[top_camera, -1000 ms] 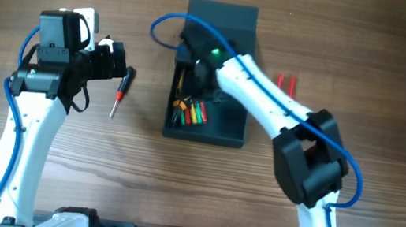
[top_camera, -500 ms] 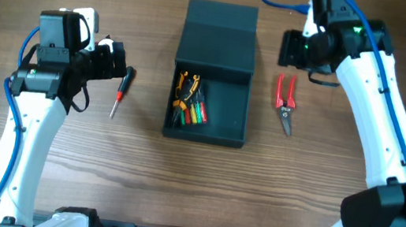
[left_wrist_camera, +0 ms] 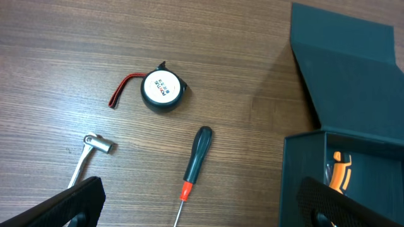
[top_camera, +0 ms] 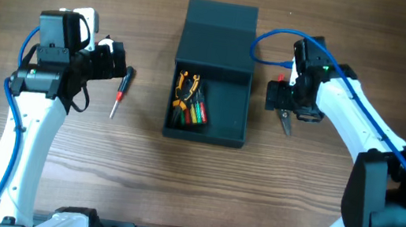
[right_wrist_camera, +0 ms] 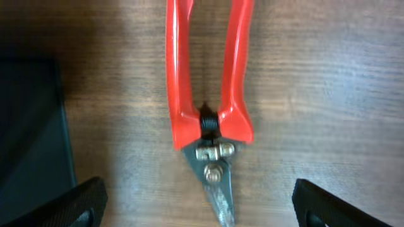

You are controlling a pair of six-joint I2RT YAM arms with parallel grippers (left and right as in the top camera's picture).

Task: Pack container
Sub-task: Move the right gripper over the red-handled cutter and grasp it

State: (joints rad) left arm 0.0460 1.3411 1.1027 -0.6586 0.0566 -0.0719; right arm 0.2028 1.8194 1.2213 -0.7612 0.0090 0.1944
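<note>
I need to bring my right gripper down next onto the red handles beside the spring, because the snips lie below it, between its spread fingers in the wrist view.
The dark teal-black container stands at the table's middle with its flap lid open to the back. Inside lie orange-handled pliers and red and green tools. My right gripper is open just right of the container, straddling red-handled snips on the wood; in the right wrist view the snips lie between the spread fingers, untouched. My left gripper is open and empty left of the container, over a black-handled screwdriver.
In the left wrist view, the screwdriver lies between the fingers. A black tape measure with a red strap and a metal wrench lie further left. The container's wall is at the right.
My right arm came out of the container, swung to the right, and now sits low over the red snips. The left arm has not moved.
</note>
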